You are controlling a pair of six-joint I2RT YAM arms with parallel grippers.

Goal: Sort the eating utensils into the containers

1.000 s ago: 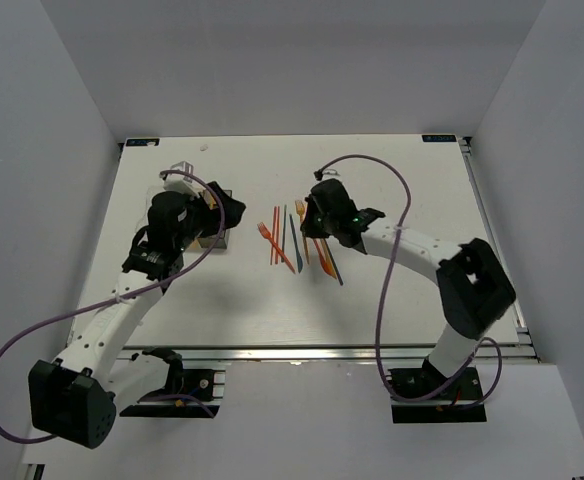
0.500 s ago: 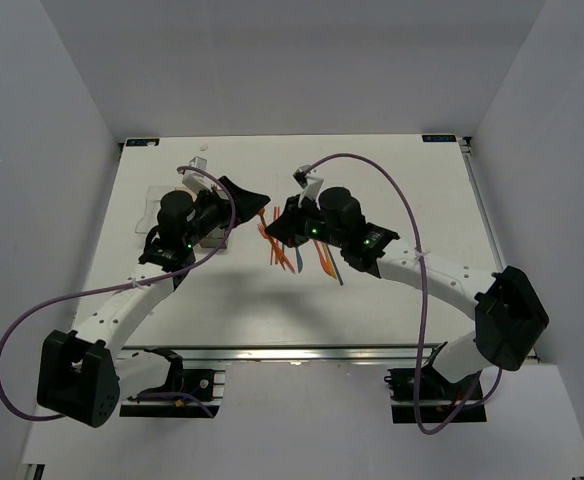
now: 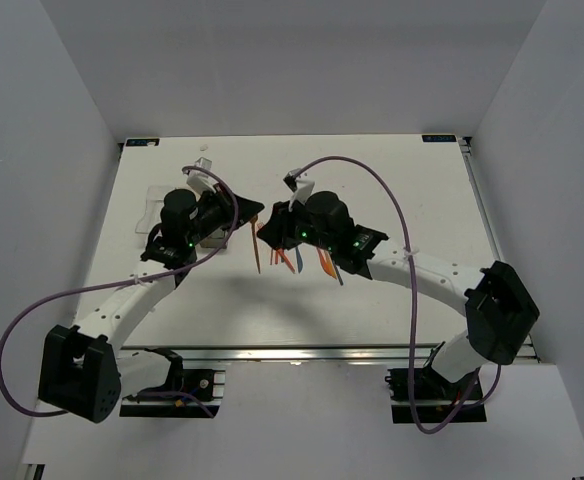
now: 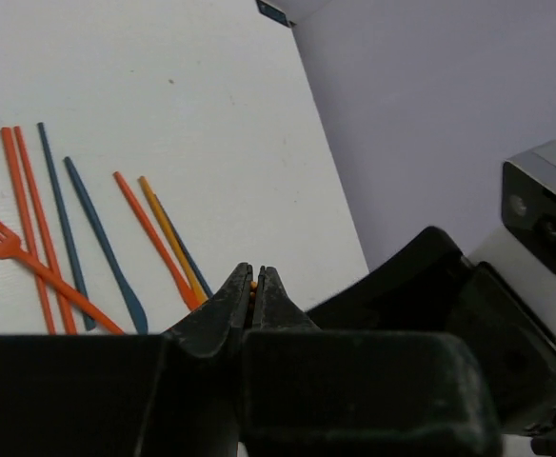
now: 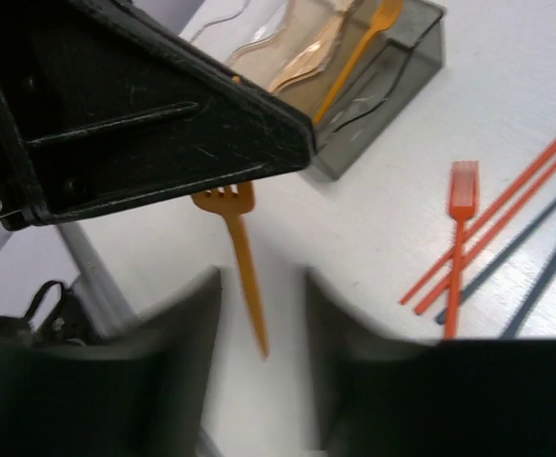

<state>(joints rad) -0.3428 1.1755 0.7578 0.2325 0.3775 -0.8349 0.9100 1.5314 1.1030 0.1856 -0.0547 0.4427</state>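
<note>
My left gripper needs to swing to the left in the top view and down over the dark grey bin (image 3: 215, 239), which lies below it there and holds another orange fork.
An orange fork (image 3: 256, 250) hangs tines-up from my left gripper (image 3: 259, 210), which is shut on its head above the table's middle. In the left wrist view only a sliver of orange shows between the closed fingertips of the left gripper (image 4: 253, 273). My right gripper (image 5: 259, 324) stands open around the fork's handle (image 5: 245, 286) without touching it. Loose eating utensils (image 3: 312, 258) lie under my right arm: a red fork (image 5: 460, 214), red sticks (image 4: 21, 200) and blue pieces (image 4: 102, 238). The containers (image 5: 392, 57) sit behind, with an orange fork (image 5: 359, 52) leaning in the dark grey bin.
In the top view my left arm covers most of the bin row; a clear end (image 3: 152, 210) shows at the left. White walls enclose the table on three sides. Purple cables (image 3: 372, 175) loop over both arms.
My left gripper has shut on the orange fork's head and my right gripper has opened off its handle. Both arms had moved toward each other over the table's middle.
</note>
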